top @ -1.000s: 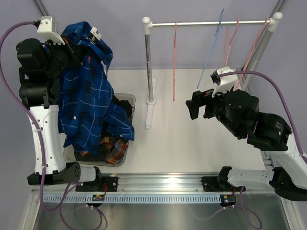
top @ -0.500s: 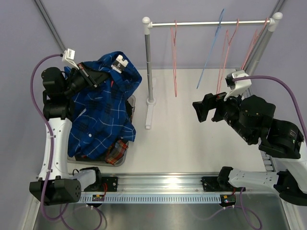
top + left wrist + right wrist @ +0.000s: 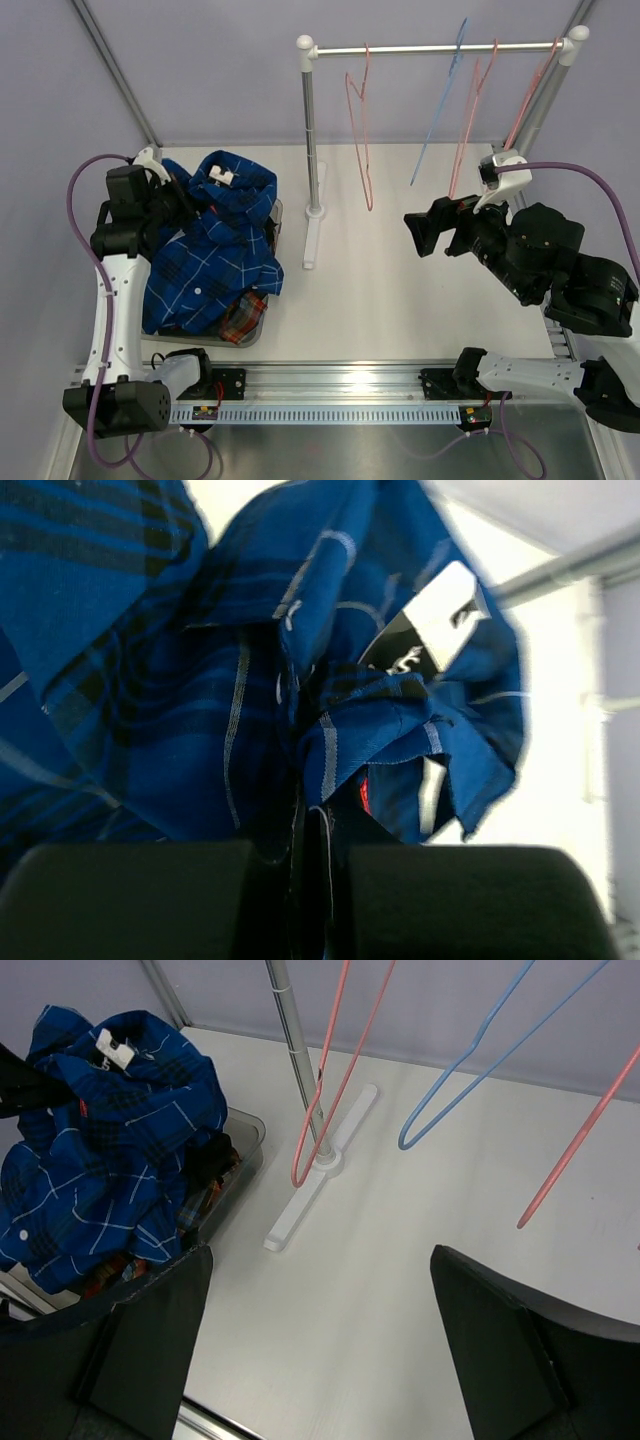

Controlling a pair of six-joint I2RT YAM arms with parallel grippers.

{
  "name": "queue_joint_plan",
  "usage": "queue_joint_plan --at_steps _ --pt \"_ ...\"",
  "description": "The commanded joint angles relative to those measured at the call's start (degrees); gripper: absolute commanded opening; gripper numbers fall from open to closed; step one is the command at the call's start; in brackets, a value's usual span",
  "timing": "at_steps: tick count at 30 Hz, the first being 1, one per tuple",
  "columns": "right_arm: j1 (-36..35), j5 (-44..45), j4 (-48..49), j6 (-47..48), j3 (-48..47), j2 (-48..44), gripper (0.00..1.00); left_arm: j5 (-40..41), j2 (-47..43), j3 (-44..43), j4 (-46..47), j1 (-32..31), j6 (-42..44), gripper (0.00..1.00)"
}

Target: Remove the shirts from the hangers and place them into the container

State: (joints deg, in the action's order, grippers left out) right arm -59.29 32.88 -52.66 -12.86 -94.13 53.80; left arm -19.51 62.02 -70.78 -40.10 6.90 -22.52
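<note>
The blue shirt (image 3: 215,245) still bunches above the container's rim. My left gripper lowers the fold of the shirt into the container (image 3: 276,209) next, shifting toward the stand.
The blue checked shirt (image 3: 215,245) lies bunched over the grey container (image 3: 276,209), on top of a plaid shirt (image 3: 240,312) and darker cloth. My left gripper (image 3: 183,197) is shut on a fold of the blue shirt (image 3: 180,670) near its collar label; the cloth runs down between the jaws (image 3: 300,852). My right gripper (image 3: 437,228) hangs open and empty over the bare table, to the right of the stand; its view (image 3: 320,1260) takes in the blue shirt (image 3: 110,1150) and the container (image 3: 246,1132). Bare hangers, pink (image 3: 361,130), blue (image 3: 438,105) and pink (image 3: 472,115), hang on the rail.
The white-and-silver rail stand (image 3: 311,130) rises just right of the container, its foot (image 3: 311,240) lying on the table. Another pink hanger (image 3: 530,95) hangs at the rail's right end. A metal track (image 3: 340,380) runs along the near edge.
My left arm has come down and brought the blue shirt from high in the air onto the container pile. The right gripper has shifted slightly right. The leftmost pink hanger has swung.
</note>
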Motion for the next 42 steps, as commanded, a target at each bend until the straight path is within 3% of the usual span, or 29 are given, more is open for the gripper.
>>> queue_joint_plan --at_steps 1,8,13,18,23,26,31,37,38,39,42 --pt "-0.5 -1.5 2.7 -0.8 0.6 0.2 0.99 11.4 1.0 2.0 -6.3 0.1 4.8 0.0" --pt "-0.4 -1.3 3.3 -0.9 0.7 -0.8 0.99 21.2 5.2 11.2 -5.9 -6.1 4.1 0.0" --pt "-0.4 -1.6 3.9 -1.6 1.7 -1.9 0.99 23.7 13.0 12.7 -5.0 -16.5 1.3 0.0" --pt "-0.5 -2.0 3.6 -2.4 2.7 -3.5 0.99 18.5 25.2 13.1 0.2 -20.6 -0.7 0.02" --pt "-0.4 -0.9 1.4 -2.5 1.8 -5.3 0.99 3.1 34.0 16.6 9.8 -20.2 -3.0 0.02" --pt "-0.4 -0.5 0.7 -2.5 1.4 -6.3 1.0 1.7 36.3 19.4 13.7 -20.0 -5.2 0.01" --pt "-0.4 -0.6 0.3 -3.0 2.0 -6.9 0.99 3.7 32.5 20.9 13.8 -19.7 -6.7 0.03" --pt "-0.4 -1.5 0.7 -3.2 2.5 -6.3 0.99 7.2 25.4 20.7 11.0 -19.7 -7.5 0.23" --pt "-0.4 -1.8 0.8 -3.2 2.5 -6.3 0.99 9.2 24.9 20.4 10.4 -19.6 -7.4 0.31" --pt "-0.4 -1.9 1.0 -3.1 2.5 -6.4 0.99 10.4 23.4 20.2 9.0 -19.6 -7.3 0.51" --pt "-0.5 -1.4 0.7 -3.0 2.5 -6.3 0.99 16.6 18.7 19.1 5.3 -18.6 -7.3 0.99"
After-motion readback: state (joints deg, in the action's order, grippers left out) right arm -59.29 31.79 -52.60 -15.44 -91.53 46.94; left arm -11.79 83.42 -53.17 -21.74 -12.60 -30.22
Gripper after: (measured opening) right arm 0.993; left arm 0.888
